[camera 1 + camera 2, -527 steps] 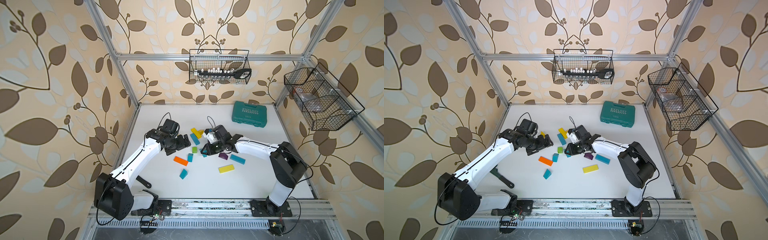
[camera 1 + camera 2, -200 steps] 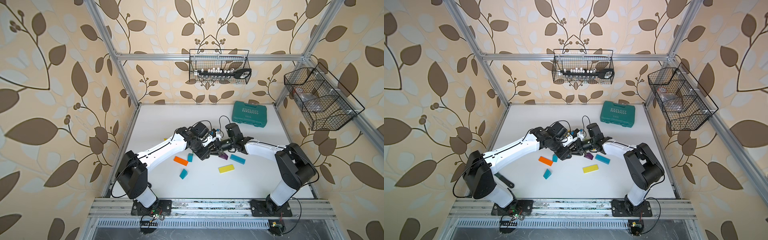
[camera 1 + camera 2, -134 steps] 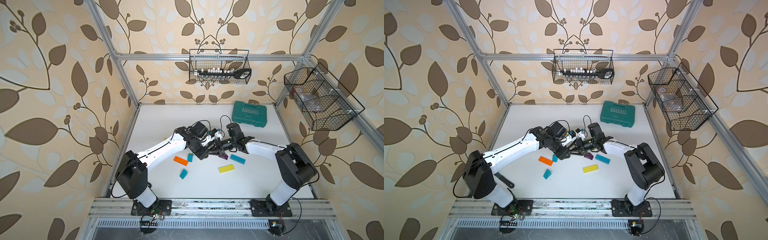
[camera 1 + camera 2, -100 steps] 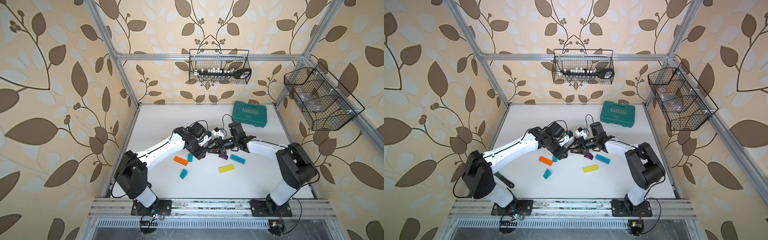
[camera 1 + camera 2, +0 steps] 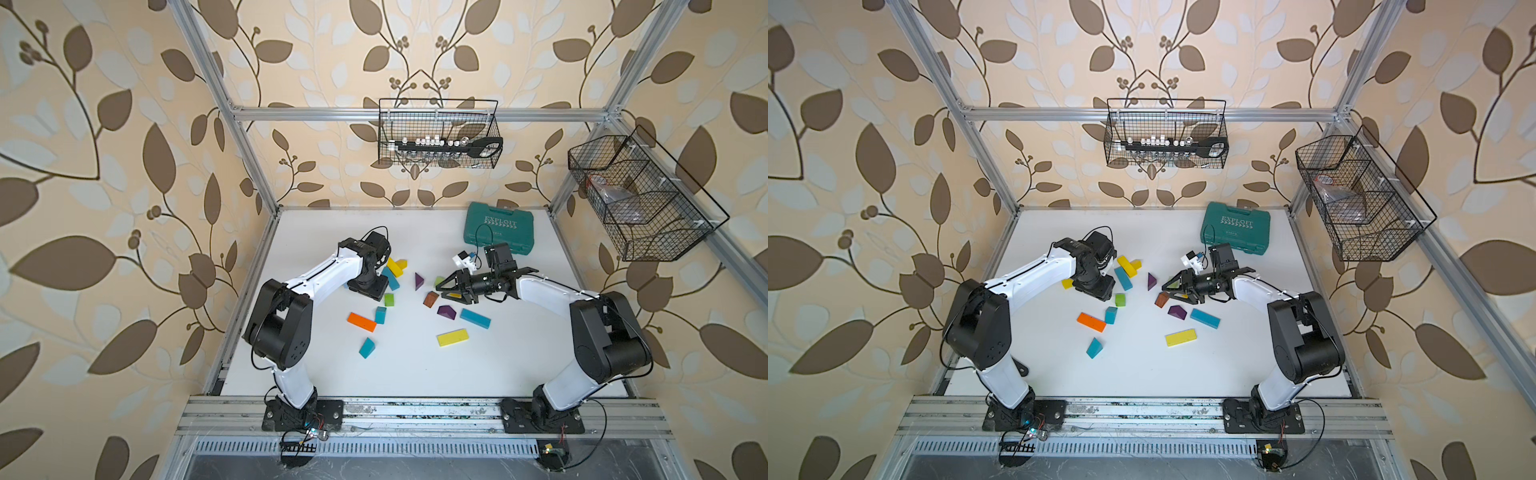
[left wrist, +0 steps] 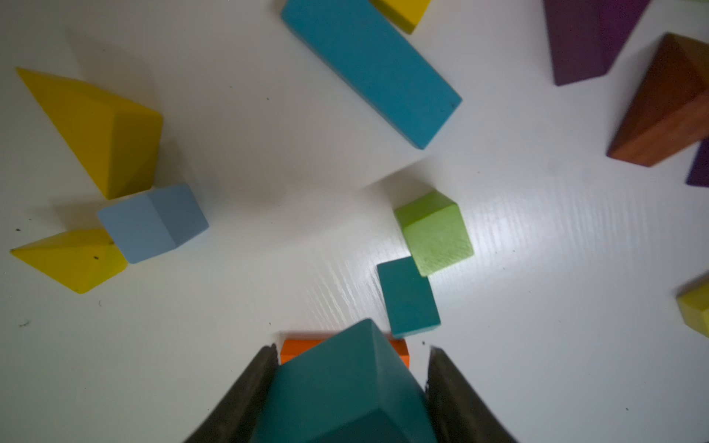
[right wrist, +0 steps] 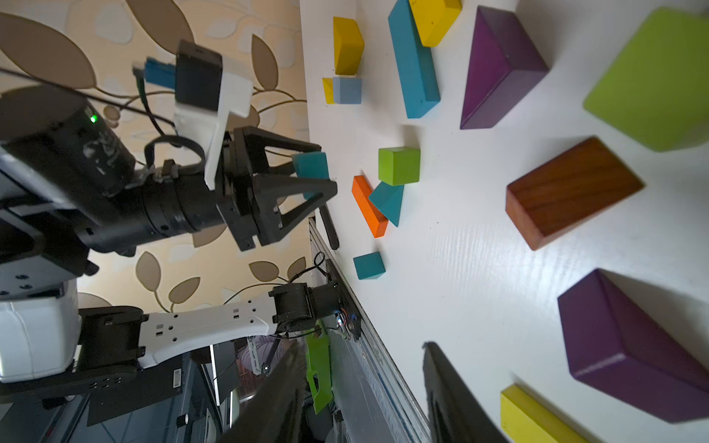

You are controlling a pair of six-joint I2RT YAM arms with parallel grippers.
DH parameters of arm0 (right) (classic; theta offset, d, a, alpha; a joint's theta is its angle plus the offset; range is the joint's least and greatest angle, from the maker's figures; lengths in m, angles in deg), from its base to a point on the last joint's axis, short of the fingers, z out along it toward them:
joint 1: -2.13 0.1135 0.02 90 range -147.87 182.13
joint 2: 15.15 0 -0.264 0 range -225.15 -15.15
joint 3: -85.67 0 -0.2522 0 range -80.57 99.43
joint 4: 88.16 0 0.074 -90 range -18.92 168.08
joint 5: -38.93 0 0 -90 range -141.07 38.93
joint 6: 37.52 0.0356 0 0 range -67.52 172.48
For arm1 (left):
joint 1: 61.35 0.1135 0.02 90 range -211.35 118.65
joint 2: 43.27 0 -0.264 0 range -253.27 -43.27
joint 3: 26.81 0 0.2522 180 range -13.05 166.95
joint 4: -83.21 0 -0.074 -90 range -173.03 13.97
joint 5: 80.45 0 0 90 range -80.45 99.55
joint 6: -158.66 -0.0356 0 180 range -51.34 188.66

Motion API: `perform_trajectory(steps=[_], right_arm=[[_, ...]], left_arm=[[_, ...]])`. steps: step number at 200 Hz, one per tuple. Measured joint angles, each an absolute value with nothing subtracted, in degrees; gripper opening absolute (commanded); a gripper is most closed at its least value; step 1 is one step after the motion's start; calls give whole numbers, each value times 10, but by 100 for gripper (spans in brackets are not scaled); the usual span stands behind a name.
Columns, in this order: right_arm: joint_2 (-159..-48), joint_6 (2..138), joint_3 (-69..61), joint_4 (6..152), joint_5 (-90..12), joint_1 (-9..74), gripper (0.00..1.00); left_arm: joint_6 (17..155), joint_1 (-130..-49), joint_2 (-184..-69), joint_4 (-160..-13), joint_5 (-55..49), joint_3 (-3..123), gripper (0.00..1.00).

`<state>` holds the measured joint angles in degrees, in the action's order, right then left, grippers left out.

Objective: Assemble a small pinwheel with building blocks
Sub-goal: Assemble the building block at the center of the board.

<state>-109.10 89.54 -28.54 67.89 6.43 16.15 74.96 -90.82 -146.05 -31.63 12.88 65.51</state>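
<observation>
My left gripper will move down and outward and let go of the teal block, because the bare tabletop between the pale-blue cube and the green cube is below it and farther outward.
My left gripper (image 6: 352,349) is shut on a teal block (image 6: 345,387) and hangs a little above the table, near an orange bar (image 6: 295,347) and a small teal block (image 6: 408,297). In both top views it points down at mid-left (image 5: 371,289) (image 5: 1096,287). My right gripper (image 7: 360,345) stands open and holds nothing; it lies low over the table at mid-right (image 5: 441,286), with a brown wedge (image 5: 430,298) and a purple wedge (image 5: 446,311) just in front. Other building blocks lie loose: green cube (image 5: 389,299), teal bar (image 5: 475,318), yellow bar (image 5: 452,337), teal wedge (image 5: 367,347).
A teal case lettered EXPLOIT (image 5: 498,228) lies at the back right of the white table (image 5: 415,374). Two wire baskets hang on the walls, one at the back (image 5: 436,135) and one at the right (image 5: 640,199). Two yellow wedges touch a pale-blue cube (image 6: 153,222).
The two grippers, close together at mid-table a second ago, have drawn apart. The right gripper has opened and pulled back right. The left has moved left with the teal block.
</observation>
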Motion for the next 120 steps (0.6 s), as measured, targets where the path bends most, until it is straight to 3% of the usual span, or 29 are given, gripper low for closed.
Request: perform_trajectory(steps=[120], right_arm=[[-1104,865,-303,667,59,159,50]], left_arm=[[854,-874,-1604,-316,155,743,41]])
